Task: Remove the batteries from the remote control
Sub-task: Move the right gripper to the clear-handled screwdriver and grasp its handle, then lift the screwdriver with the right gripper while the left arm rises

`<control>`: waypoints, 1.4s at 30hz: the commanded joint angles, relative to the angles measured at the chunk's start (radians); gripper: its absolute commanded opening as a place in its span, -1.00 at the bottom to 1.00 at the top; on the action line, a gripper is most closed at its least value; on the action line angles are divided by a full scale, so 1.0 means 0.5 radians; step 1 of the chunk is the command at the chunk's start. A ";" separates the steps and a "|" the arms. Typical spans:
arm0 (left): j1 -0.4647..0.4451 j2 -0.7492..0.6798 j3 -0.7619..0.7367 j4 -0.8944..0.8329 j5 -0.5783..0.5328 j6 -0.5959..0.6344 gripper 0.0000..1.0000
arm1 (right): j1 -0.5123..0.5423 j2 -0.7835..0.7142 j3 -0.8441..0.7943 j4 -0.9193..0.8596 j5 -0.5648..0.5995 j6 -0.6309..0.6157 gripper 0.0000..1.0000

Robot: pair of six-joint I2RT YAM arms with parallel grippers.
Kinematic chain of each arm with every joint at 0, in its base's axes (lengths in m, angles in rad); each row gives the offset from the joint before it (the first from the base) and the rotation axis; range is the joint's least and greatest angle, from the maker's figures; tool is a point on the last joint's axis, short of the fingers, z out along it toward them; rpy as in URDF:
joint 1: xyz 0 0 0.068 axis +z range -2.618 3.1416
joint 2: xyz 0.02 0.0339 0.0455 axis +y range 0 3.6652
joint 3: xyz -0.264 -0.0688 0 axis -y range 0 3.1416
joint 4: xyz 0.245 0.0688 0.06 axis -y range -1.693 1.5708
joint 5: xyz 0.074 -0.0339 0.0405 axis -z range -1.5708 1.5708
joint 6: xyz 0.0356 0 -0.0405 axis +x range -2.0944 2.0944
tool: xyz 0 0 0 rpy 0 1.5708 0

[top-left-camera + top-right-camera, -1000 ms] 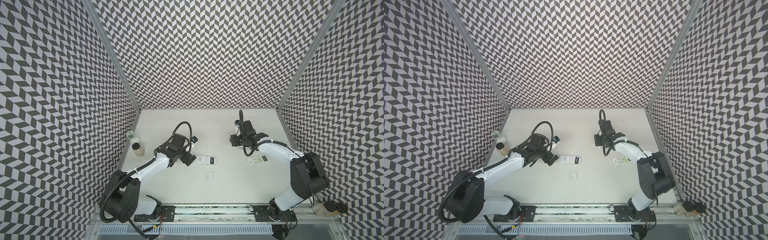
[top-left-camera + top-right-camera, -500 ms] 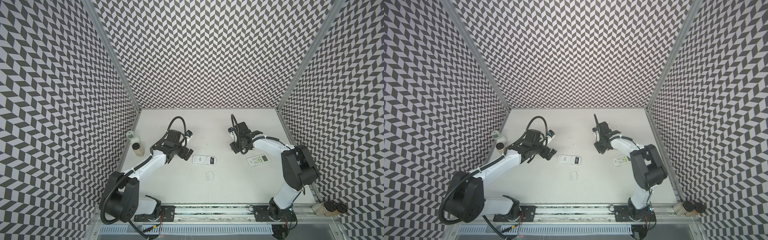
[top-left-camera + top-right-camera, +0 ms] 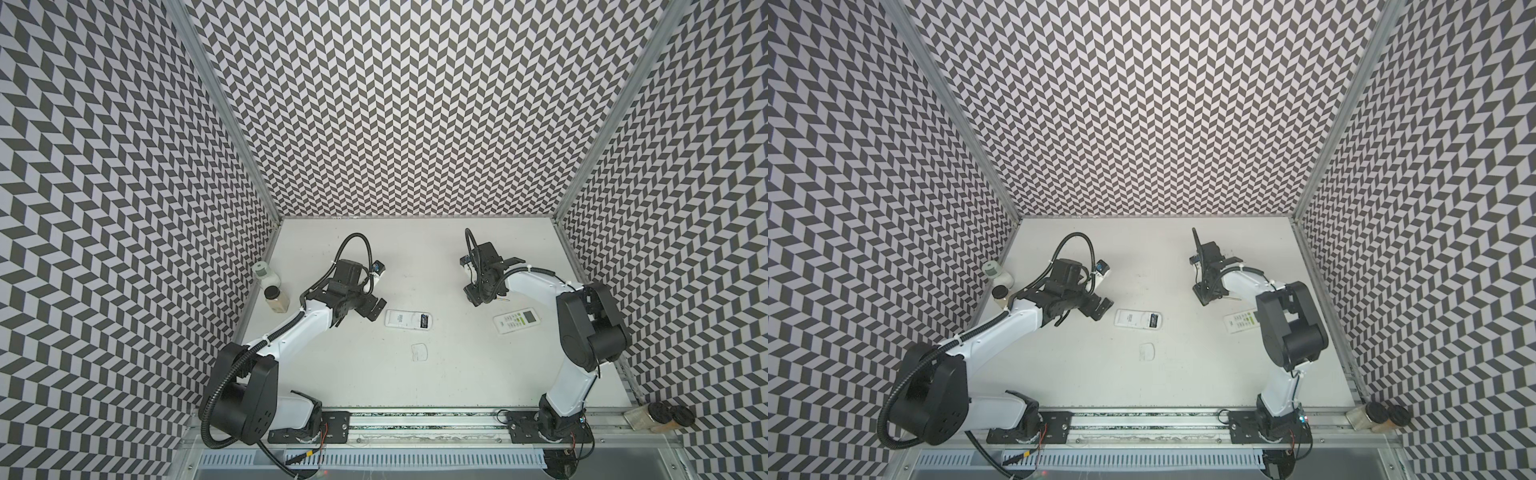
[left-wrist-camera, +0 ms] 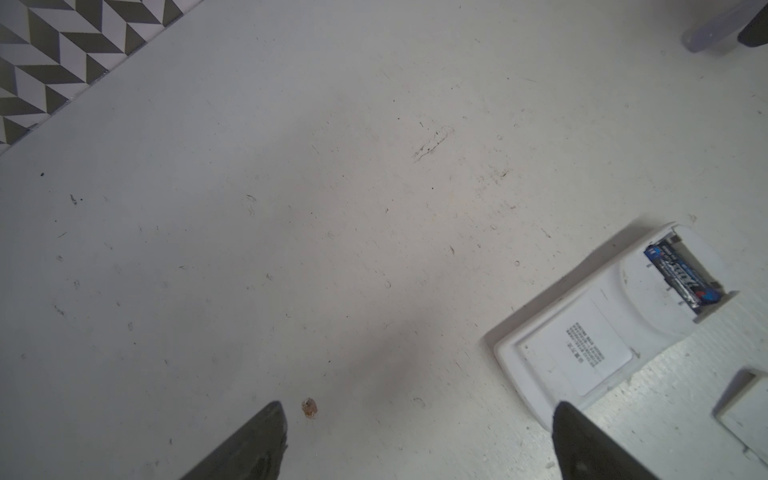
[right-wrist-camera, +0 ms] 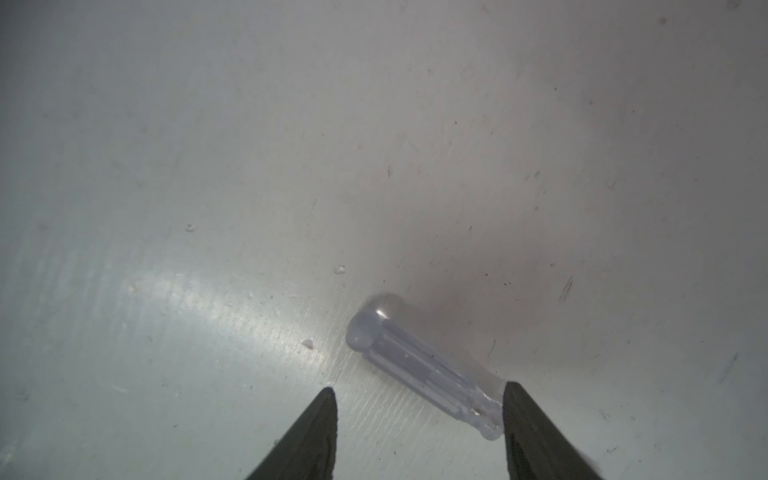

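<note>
My open fingers are by the screwdriver's narrow neck. My right gripper should ease outward along the screwdriver toward the rounded end of its clear handle (image 5: 378,339) and close.
A white remote control (image 3: 403,331) (image 4: 590,345) lies face down at mid-table, its compartment uncovered. Dark blue-labelled batteries (image 4: 681,276) (image 3: 426,332) sit inside it. The loose cover (image 3: 419,352) (image 4: 748,411) lies just in front. My left gripper (image 3: 372,309) (image 4: 419,440) hovers open at the remote's left end, nothing between its fingers. My right gripper (image 3: 478,297) (image 5: 419,436) points down at the table, open. Its fingers straddle the clear handle of a screwdriver (image 5: 424,370) lying flat, close against one finger (image 5: 528,432).
A second white remote (image 3: 517,331) (image 3: 1239,322) lies face up, in front and to the right of the right gripper. Two small bottles (image 3: 270,286) stand by the left wall. Jars (image 3: 660,415) sit outside the front right corner. Patterned walls close in three sides.
The left gripper has drawn back a little from the remote's left end. The right gripper has turned and dropped low over the screwdriver handle.
</note>
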 commanded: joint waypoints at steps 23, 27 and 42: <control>0.052 -0.047 0.041 0.001 -0.020 -0.013 0.99 | -0.131 0.314 0.195 -0.063 -0.163 0.112 -0.45; 0.046 -0.041 0.045 0.047 -0.047 -0.008 1.00 | -0.131 0.309 0.219 -0.049 -0.161 0.163 -0.67; -0.138 0.082 0.717 0.310 -0.041 0.012 1.00 | -0.220 -0.242 0.047 0.405 -0.511 0.551 -0.85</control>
